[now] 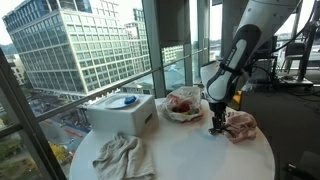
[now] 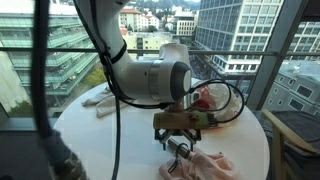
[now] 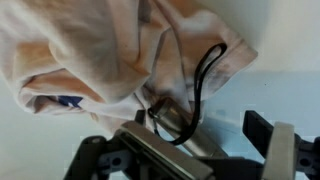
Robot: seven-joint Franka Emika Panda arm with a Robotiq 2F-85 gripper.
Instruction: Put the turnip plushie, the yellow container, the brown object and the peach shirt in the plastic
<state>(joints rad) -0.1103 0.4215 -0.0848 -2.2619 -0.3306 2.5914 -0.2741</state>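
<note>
I need to move my gripper down onto the silver metal cylinder [image 2: 180, 151] [image 3: 178, 122] against the peach shirt and close its fingers around the cylinder, since it is already between the open fingers.
The peach shirt [image 1: 240, 125] lies crumpled on the round white table [image 1: 180, 155], at its right side. It also shows in the other exterior view [image 2: 205, 166] and fills the top of the wrist view [image 3: 90, 50]. My gripper [image 1: 217, 124] is low over the shirt's edge, also seen in an exterior view [image 2: 178, 146]. In the wrist view the jaws [image 3: 197, 132] are open. A small silver metal cylinder with a black cord loop [image 3: 207, 75] lies between them, against the shirt. The clear plastic bag [image 1: 182, 104] holds red and pale things. I cannot make out the yellow container.
A white box [image 1: 120, 112] with a blue item on top stands at the table's left. A pale cloth [image 1: 122, 155] lies near the front edge. Windows and a railing are close behind the table. The arm's bulk [image 2: 150, 75] hangs over the middle.
</note>
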